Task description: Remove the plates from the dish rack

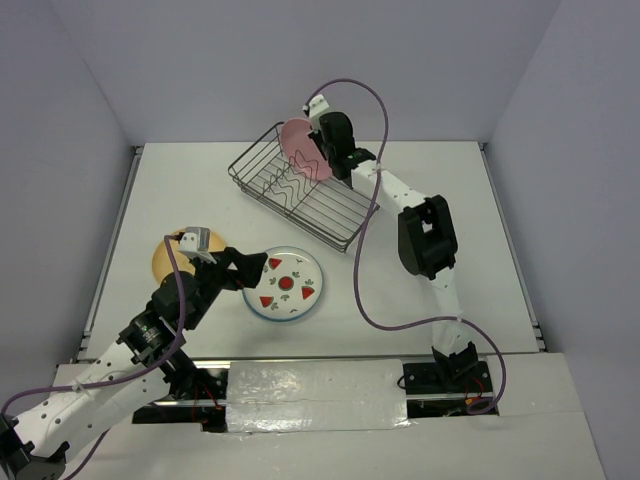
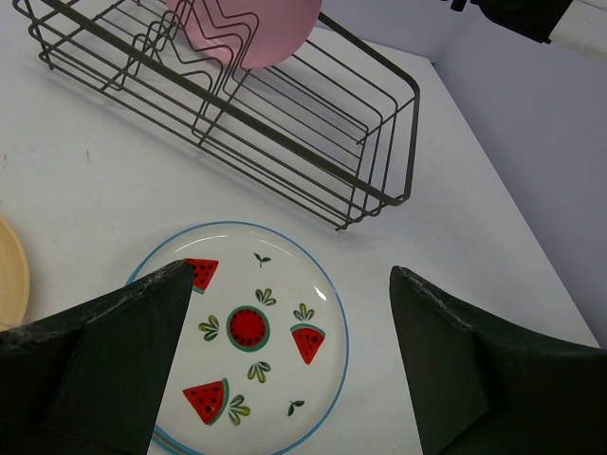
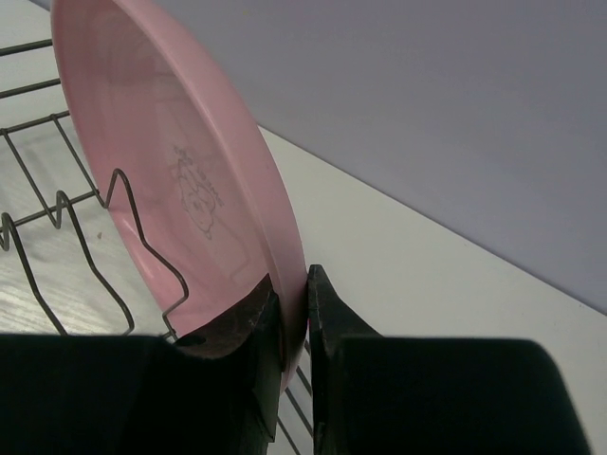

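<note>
Back of my right gripper and to its left in the top view lies the tan-orange plate point(image 1: 162, 260), so I should lift past the rack's divider, swing over, lower and release.
The dark wire dish rack point(image 1: 320, 205) stands at the back middle of the table. The pink plate point(image 1: 298, 143) stands on edge in the rack's far end. My right gripper point(image 1: 320, 162) is shut on its rim; in the right wrist view the fingers point(image 3: 327, 322) pinch the plate's edge point(image 3: 171, 161) beside the wavy divider point(image 3: 57, 218). A white plate with red fruit prints point(image 1: 287, 285) lies flat on the table, and a second rim shows under it point(image 2: 161, 438). My left gripper point(image 1: 255, 268) is open and empty just above its left side point(image 2: 289, 351). The tan-orange plate point(image 1: 162, 260) lies left, partly hidden by my left arm.
Grey walls close the table at the back and sides. The right arm point(image 1: 425, 235) stretches over the table's right half to the rack. The rack's near end point(image 2: 379, 142) holds no plates.
</note>
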Available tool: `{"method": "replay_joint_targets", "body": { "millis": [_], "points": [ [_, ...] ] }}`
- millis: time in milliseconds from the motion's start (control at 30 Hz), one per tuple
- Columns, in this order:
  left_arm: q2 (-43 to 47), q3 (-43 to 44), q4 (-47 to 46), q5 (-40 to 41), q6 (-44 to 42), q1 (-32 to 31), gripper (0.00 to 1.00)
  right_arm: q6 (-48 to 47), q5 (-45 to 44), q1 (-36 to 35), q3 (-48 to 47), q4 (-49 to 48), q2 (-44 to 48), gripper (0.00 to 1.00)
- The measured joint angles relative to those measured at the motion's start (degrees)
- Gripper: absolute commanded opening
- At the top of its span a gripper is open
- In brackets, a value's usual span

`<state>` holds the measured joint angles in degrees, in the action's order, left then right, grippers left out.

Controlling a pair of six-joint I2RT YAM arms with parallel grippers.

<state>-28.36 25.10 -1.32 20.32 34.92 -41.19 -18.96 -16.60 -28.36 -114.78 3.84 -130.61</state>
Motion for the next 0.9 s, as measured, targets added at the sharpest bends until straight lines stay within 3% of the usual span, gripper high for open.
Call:
{"method": "replay_joint_targets", "body": {
  "millis": [900],
  "points": [
    [-4.9,-0.6,-2.0,0.3,-0.2,0.0,0.97,-5.9,-7.0,-2.8,3.6,2.6,7.4,0.0]
  ]
}}
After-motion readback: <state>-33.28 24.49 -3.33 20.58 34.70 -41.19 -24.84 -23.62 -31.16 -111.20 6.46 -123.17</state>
